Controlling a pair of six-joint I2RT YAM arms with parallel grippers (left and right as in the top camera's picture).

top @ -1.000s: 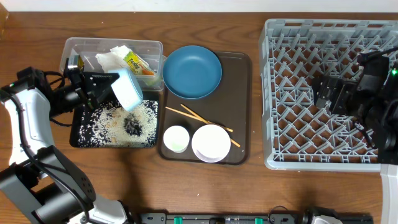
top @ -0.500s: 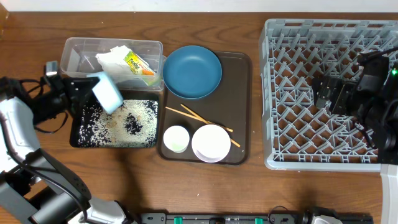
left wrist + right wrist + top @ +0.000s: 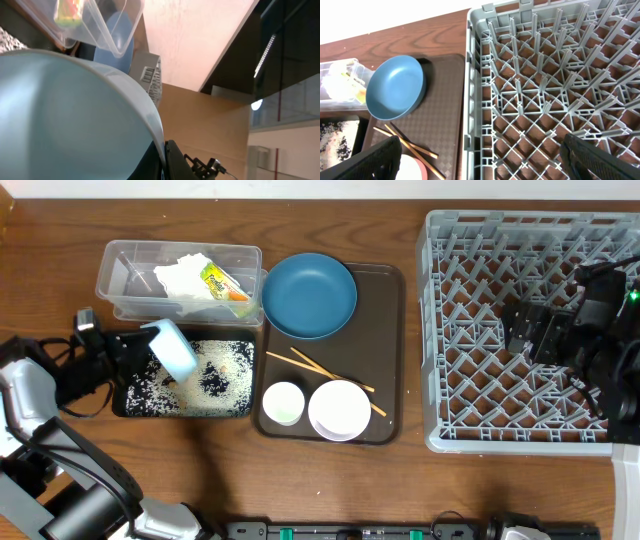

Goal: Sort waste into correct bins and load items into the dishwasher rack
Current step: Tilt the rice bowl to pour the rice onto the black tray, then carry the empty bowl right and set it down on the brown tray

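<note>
My left gripper swings past the dark-blue bowl and down to release next, since the brown tray's bare rack-side strip lies to its right in the overhead view.
My left gripper is shut on the rim of the small light-blue bowl, holding it tilted over the left part of the black tray, which holds loose rice. In the left wrist view the bowl fills the lower left of the frame, with the jaws pinching its rim. The clear tub holds the white napkin and the yellow wrapper. My right gripper hovers open and empty over the grey rack. The dark-blue bowl, chopsticks, white cup and white bowl sit on the brown tray.
The right wrist view shows the rack's pegs, the dark-blue bowl, the brown tray and the chopsticks. Bare wooden table lies along the front edge and between the brown tray and the rack.
My left arm has drawn back to the left with the light-blue bowl, away from the clear tub. The rice in the black tray has spread. The right arm has not moved.
</note>
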